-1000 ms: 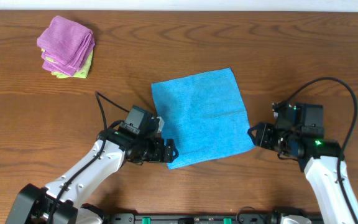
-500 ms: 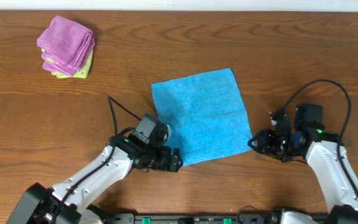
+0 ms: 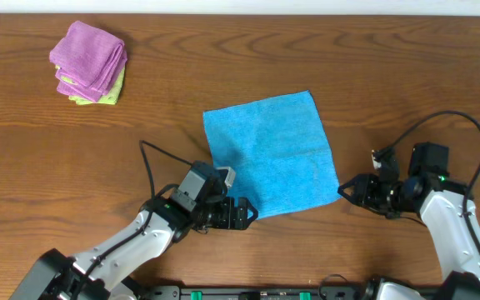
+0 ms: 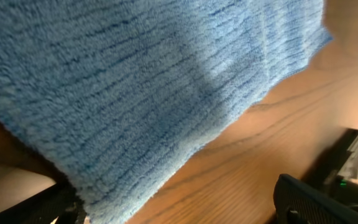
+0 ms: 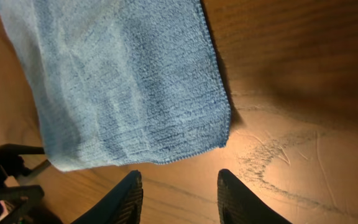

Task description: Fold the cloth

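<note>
My fingers are wide and the cloth's near corner lies against one of them, so my left gripper needs to move slightly back and close low around that corner.
The sky-blue cloth lies flat and unfolded at the table's middle. My left gripper is low at its near left corner, which is hidden under the gripper in the overhead view. In the left wrist view the cloth fills the upper left, its edge reaches the left finger, and the jaws stand wide apart over bare wood. My right gripper is open beside the near right corner. In the right wrist view its fingertips stand just short of the cloth's edge, touching nothing.
A purple folded cloth lies on a light green one at the far left. The left arm shows at the lower left of the right wrist view. The table's front edge runs just behind both arms.
My left gripper has slid right and nearer along the cloth's left side to its near left corner. My right gripper has shifted slightly right and nearer. The cloth's near left corner is now covered.
</note>
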